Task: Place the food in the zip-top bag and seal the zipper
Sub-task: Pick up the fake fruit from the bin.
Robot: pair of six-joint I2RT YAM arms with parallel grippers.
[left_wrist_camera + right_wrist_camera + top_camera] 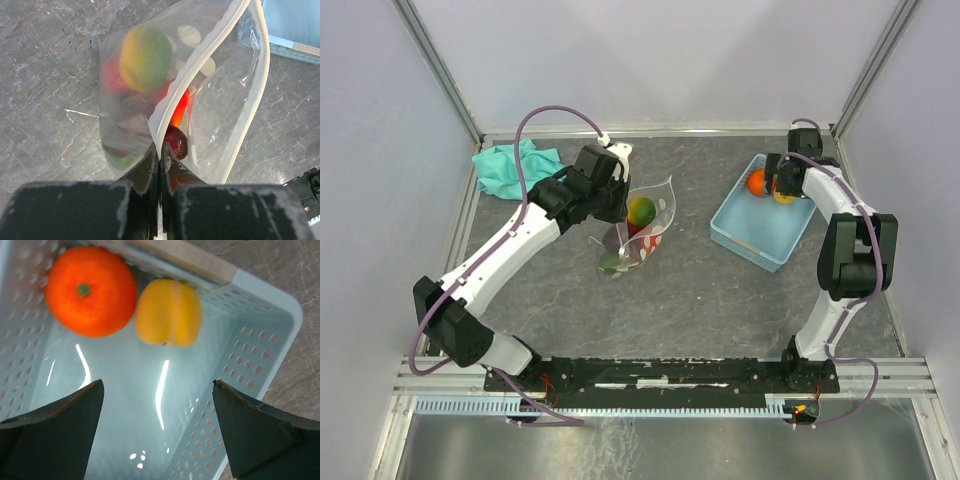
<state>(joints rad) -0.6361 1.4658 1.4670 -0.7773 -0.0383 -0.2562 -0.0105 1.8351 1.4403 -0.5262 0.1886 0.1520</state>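
Observation:
The right gripper moves down into the basket next and brings its open fingers around the yellow fruit (784, 197) (168, 312), which lies below them near the basket's far side.
The clear zip-top bag (655, 205) stands on the table with its mouth gaping. My left gripper (618, 205) is shut on its near edge (160, 150), pinching the whitish zipper (200, 65) strip. Inside the bag (220, 125) I see food: a yellow-green fruit (145, 57), a red-orange piece (179, 107) and a dark maroon one (176, 141). My right gripper (159, 382) hangs open over the basket, empty. Just beyond its fingertips lie an orange fruit (90, 290) and a yellow fruit (168, 312), also seen from above as the orange fruit (756, 182) and the yellow fruit (784, 197).
The light-blue perforated basket (760, 235) sits at the right rear, its wall (260, 340) close to my right finger. A teal cloth (510, 165) is bunched at the back left. Grey walls and metal rails enclose the table.

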